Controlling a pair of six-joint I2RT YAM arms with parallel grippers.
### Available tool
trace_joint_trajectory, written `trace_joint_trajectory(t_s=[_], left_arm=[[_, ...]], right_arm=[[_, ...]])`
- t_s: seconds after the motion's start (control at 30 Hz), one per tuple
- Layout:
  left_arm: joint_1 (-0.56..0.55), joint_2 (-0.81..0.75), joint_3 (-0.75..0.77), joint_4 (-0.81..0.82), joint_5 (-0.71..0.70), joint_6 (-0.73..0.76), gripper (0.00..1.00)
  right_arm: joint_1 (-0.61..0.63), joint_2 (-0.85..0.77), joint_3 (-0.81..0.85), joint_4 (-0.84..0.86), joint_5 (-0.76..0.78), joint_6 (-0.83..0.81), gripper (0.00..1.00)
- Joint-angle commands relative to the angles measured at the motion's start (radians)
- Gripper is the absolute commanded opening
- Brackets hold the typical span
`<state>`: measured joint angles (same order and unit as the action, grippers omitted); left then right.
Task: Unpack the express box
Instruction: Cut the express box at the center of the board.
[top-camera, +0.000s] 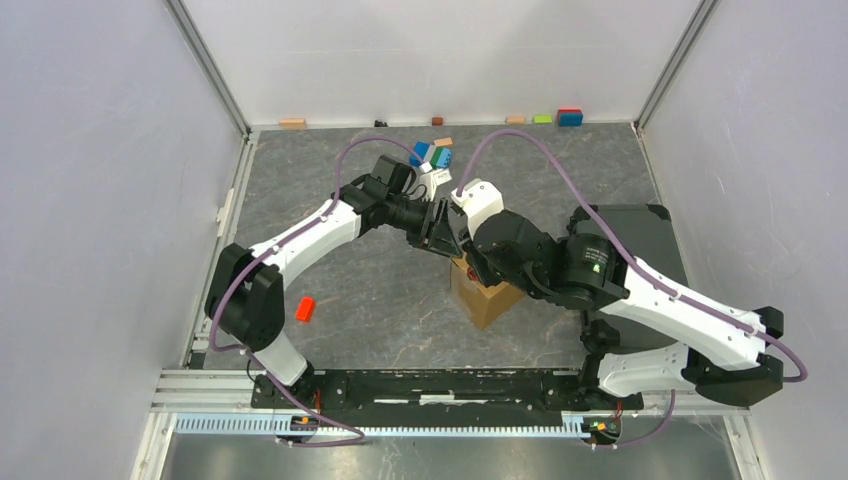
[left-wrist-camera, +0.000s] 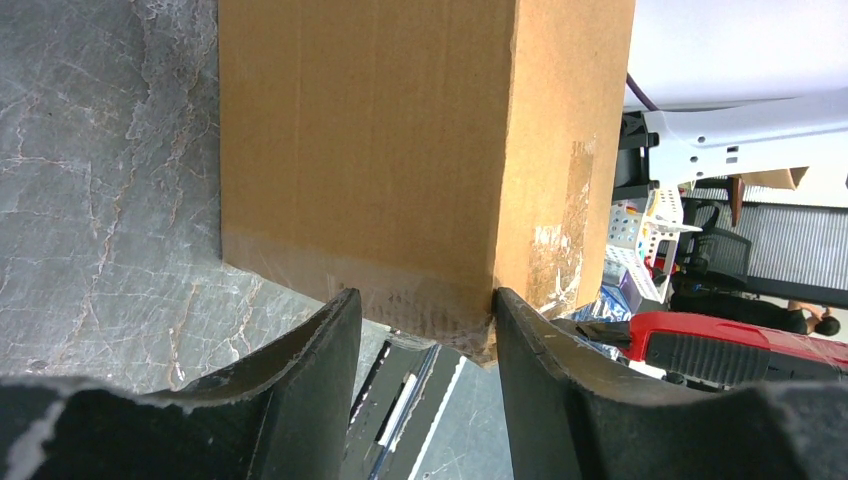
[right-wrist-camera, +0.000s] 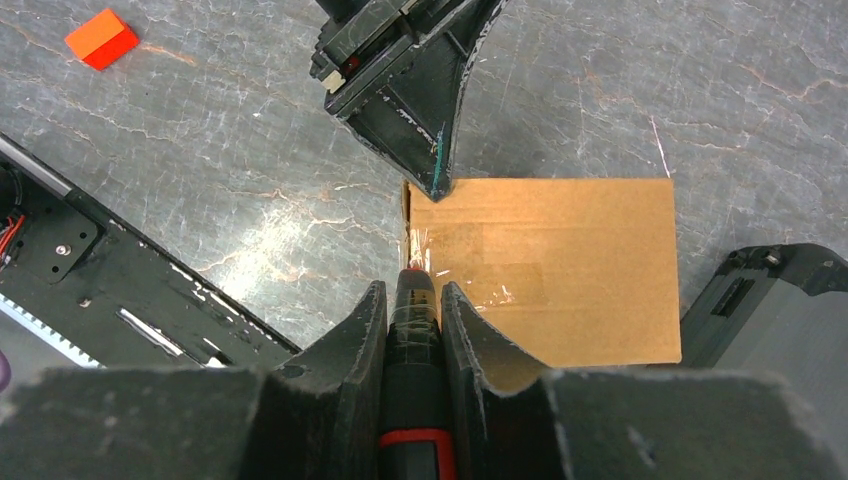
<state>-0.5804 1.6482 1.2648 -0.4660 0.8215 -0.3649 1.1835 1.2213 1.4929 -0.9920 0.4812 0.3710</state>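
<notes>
I will next slide my right gripper along the edge of the box and lift it away. Then I will lower the cutter (right-wrist-camera: 412, 400) beside the red block and let go of it, because the tabletop is bare there.
The express box (top-camera: 487, 300) is a brown carton standing shut in the middle of the table. Old tape marks show on its top (right-wrist-camera: 545, 270). My left gripper (left-wrist-camera: 425, 320) stands open at a near top corner of the box (left-wrist-camera: 370, 150). One fingertip (left-wrist-camera: 505, 315) rests at the top edge and the other lies against the side edge. From above, one of its fingers (right-wrist-camera: 430, 140) touches that corner. My right gripper (right-wrist-camera: 412, 300) is shut on a black and red cutter (right-wrist-camera: 412, 400), whose tip meets the box's top edge beside the corner.
A red block (top-camera: 305, 308) lies to the left on the table. A blue-green block cluster (top-camera: 432, 155) sits behind the left arm. A flat black tray (top-camera: 640, 235) lies right of the box. Small blocks (top-camera: 570, 117) line the back wall.
</notes>
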Motion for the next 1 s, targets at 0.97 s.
trace_joint_trajectory(t_s=[0.97], left_arm=[[0.004,0.068,-0.001,-0.066,-0.137,0.088,0.56]], right_arm=[[-0.018,0.048,0.126,-0.263,-0.124,-0.020,0.00]])
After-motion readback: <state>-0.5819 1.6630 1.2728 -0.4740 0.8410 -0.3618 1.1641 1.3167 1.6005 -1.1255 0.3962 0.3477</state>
